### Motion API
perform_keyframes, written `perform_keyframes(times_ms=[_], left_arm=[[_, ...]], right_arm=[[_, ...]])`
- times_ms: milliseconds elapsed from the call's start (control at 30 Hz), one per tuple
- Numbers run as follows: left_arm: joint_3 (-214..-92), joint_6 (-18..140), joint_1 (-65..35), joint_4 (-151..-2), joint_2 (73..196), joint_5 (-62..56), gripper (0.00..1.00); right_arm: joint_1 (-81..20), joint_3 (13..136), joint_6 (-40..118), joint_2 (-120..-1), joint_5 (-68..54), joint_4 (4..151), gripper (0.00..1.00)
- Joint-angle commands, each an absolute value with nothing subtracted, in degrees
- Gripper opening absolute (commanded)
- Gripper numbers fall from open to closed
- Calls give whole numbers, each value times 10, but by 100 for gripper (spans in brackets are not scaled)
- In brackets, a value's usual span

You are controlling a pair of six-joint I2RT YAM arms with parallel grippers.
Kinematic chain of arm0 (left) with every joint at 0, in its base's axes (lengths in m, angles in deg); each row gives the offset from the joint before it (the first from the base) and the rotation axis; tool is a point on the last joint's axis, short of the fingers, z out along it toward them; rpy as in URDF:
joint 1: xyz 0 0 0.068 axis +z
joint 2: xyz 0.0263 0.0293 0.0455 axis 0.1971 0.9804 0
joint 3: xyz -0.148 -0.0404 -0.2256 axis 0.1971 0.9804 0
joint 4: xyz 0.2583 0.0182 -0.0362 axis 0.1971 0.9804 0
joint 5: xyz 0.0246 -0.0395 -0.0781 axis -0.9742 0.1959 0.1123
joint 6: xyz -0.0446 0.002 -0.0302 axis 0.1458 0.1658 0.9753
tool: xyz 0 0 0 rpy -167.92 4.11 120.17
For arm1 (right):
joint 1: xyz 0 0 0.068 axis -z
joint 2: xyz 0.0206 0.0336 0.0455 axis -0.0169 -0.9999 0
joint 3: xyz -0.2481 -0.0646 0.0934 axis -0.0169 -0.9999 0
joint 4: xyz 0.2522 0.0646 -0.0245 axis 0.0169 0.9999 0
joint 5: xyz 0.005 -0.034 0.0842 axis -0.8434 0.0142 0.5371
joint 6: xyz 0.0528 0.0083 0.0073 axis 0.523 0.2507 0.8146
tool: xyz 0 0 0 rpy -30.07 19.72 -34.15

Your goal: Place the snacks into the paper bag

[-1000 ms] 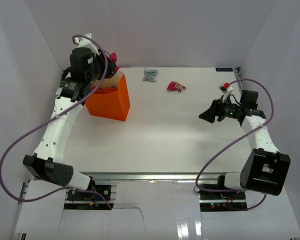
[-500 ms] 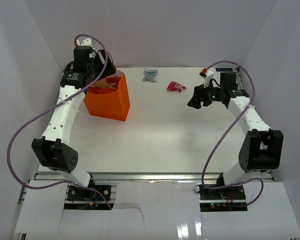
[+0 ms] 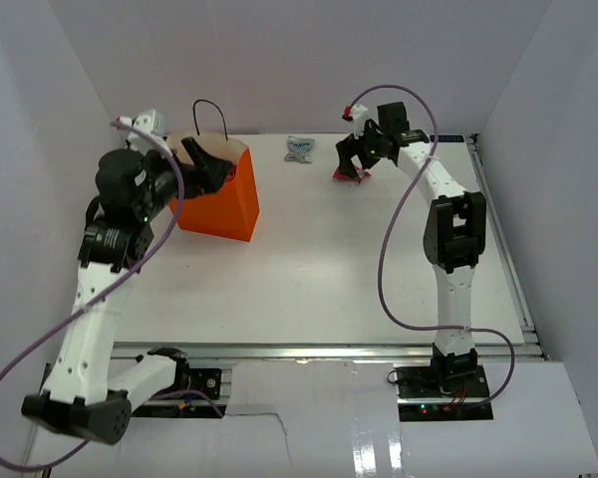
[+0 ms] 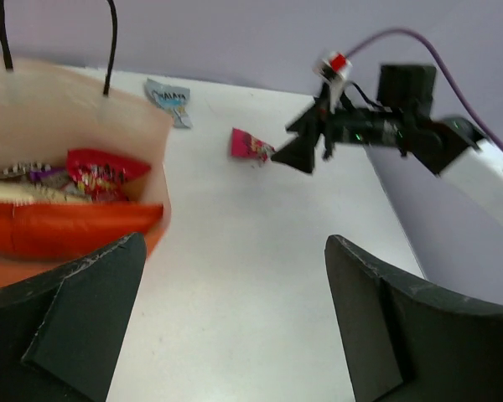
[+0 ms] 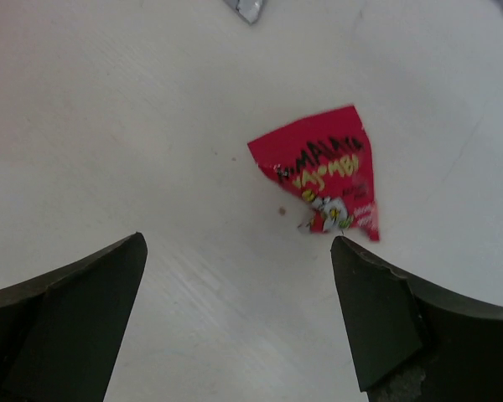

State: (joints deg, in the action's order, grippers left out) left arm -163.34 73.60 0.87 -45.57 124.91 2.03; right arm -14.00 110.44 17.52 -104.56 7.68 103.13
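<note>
The magenta packet lies flat below, ahead of just one finger's end, so my right gripper should next turn and lower onto the packet's cartoon end.
The orange paper bag (image 3: 222, 202) stands upright at the back left, and several snacks (image 4: 101, 172) lie in its pale inside. Just above its mouth, my left gripper (image 3: 207, 159) hangs open with nothing in it; in the left wrist view bare table shows between its fingers (image 4: 84, 310). A magenta-red packet (image 5: 323, 180) lies flat on the table at the back middle (image 3: 352, 175). My right gripper (image 5: 236, 241) hovers open right over it, the packet just ahead of the right finger (image 5: 386, 318). A pale blue packet (image 3: 299, 148) lies further left near the back wall.
White walls close in the table on three sides. The bag's black loop handle (image 3: 210, 113) stands up above its rim. Purple cables (image 3: 404, 229) arc off both arms. The right arm (image 4: 402, 130) stretches over the back right of the table.
The left gripper has opened and drawn back from the bag's far side. The right arm has swung from the right edge to the magenta-red packet, jaws wider.
</note>
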Motion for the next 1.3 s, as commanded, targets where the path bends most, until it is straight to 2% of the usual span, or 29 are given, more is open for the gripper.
perform_keyframes(times_ms=[0,200,467,700,867,1000,1100,1267], left_arm=[[-1529,761,11,-482,1141,59,98],[-1397,805,11,-424,1000,5,98],[-1337,835,11,-400,942,6,98],[-1327,841,11,-409,959,22,98],[-1308,860,11,-418,946,22,98],[-1303,865,11,-421,940,23,98],[-1302,866,11,-424,940,26,98],[-1297,866,11,-433,936,29,98]], right_arm=[[-163,1223,-121,-1092,102,1128,97],[-163,1225,-351,-1131,16,1129,97],[-163,1298,-342,-1210,-8,1105,100],[-163,1290,-317,-1246,-22,1072,82],[-159,1277,-303,-1243,3,1080,55],[-157,1241,-304,-1229,33,1099,41],[-157,1188,-301,-1196,62,1105,31],[-159,1087,-268,-1063,175,1089,24]])
